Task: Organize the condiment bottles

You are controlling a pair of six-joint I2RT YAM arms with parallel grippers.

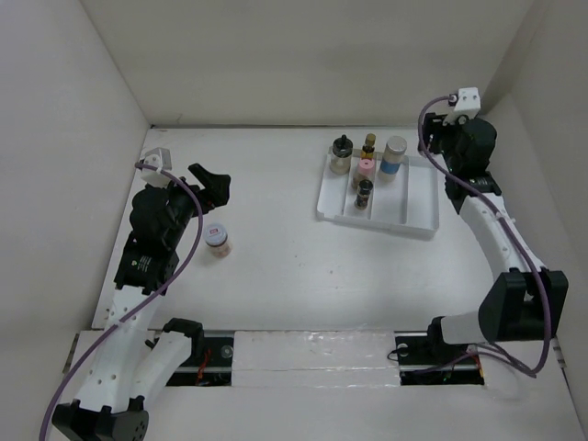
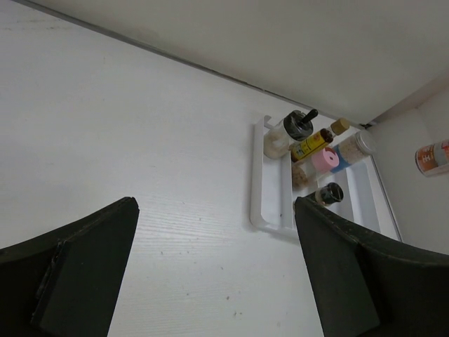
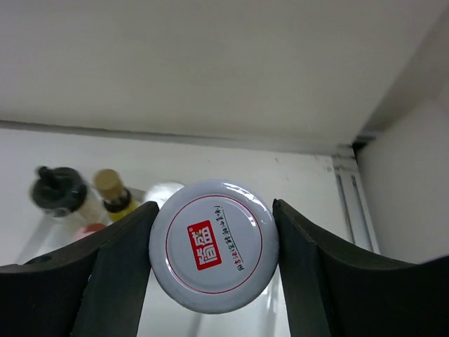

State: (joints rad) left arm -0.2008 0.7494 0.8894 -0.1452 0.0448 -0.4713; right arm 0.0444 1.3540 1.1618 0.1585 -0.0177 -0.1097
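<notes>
My right gripper will next lower the jar onto the far end of the tray's empty section (image 1: 422, 175) below, beside the silver-lidded jar, and release.
The white ridged tray (image 1: 418, 207) holds several condiment bottles at its left end: a black-lidded jar (image 1: 342, 156), a dark bottle with a yellow label (image 1: 369, 147), a silver-lidded jar (image 1: 395, 154), a pink-lidded jar (image 1: 366, 170) and a small black-lidded jar (image 1: 364, 193). Another jar with a white lid and red mark (image 1: 218, 239) stands alone on the table. My left gripper (image 1: 213, 184) is open and empty above the table (image 2: 216, 207). My right gripper (image 1: 441, 140) hangs by the tray's back right corner. It is shut on a jar with a white, red-marked lid (image 3: 214, 246).
The work area is boxed in by white walls at the back (image 1: 303, 55), left and right. In the left wrist view, a small red-labelled jar (image 2: 435, 158) shows past the tray (image 2: 270, 193). The tray's right compartments hold nothing.
</notes>
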